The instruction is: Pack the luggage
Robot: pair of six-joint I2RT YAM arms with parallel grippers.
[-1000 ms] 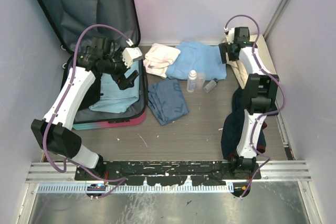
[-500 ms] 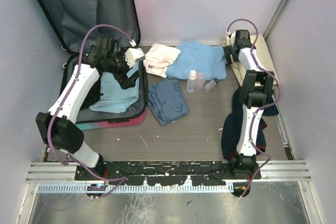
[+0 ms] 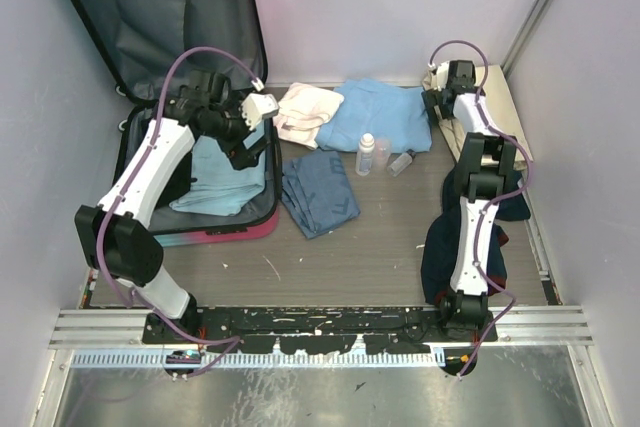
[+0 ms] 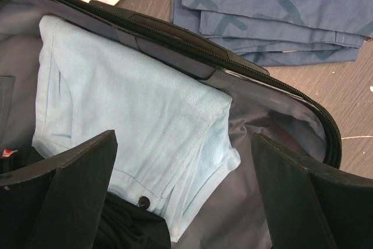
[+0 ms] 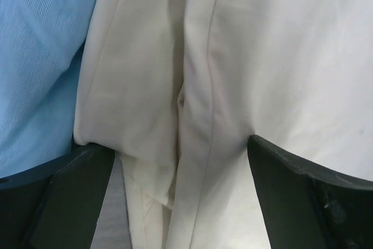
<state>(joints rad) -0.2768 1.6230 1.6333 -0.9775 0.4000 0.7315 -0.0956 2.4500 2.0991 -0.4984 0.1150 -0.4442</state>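
The right gripper stays low and closes its fingers on the fold of cream cloth next, since that fold already lies between the open fingers.
The luggage [image 3: 140,212] lies open at the left, its lid propped against the back wall. Inside lies a folded light blue garment [image 3: 215,182] [image 4: 134,97] on dark grey lining, with a dark cloth along its left side. My left gripper [image 3: 246,151] [image 4: 183,196] hovers open just above that garment by the luggage rim [image 4: 274,88], holding nothing. My right gripper [image 3: 434,107] [image 5: 180,196] is at the back right, open, its fingers straddling a fold of cream cloth [image 5: 245,56] [image 3: 497,92] without closing on it.
A folded navy cloth [image 3: 318,192] [image 4: 274,10], a pale pink-white cloth [image 3: 305,112], a blue garment [image 3: 380,112] [image 5: 35,56] and two small bottles [image 3: 366,155] [image 3: 400,162] lie mid-table. A dark navy heap [image 3: 440,247] sits by the right arm. Walls close in on three sides.
My right gripper has moved down onto the cream cloth and opened a little wider. The left arm shifted slightly toward the back; its gripper stayed open.
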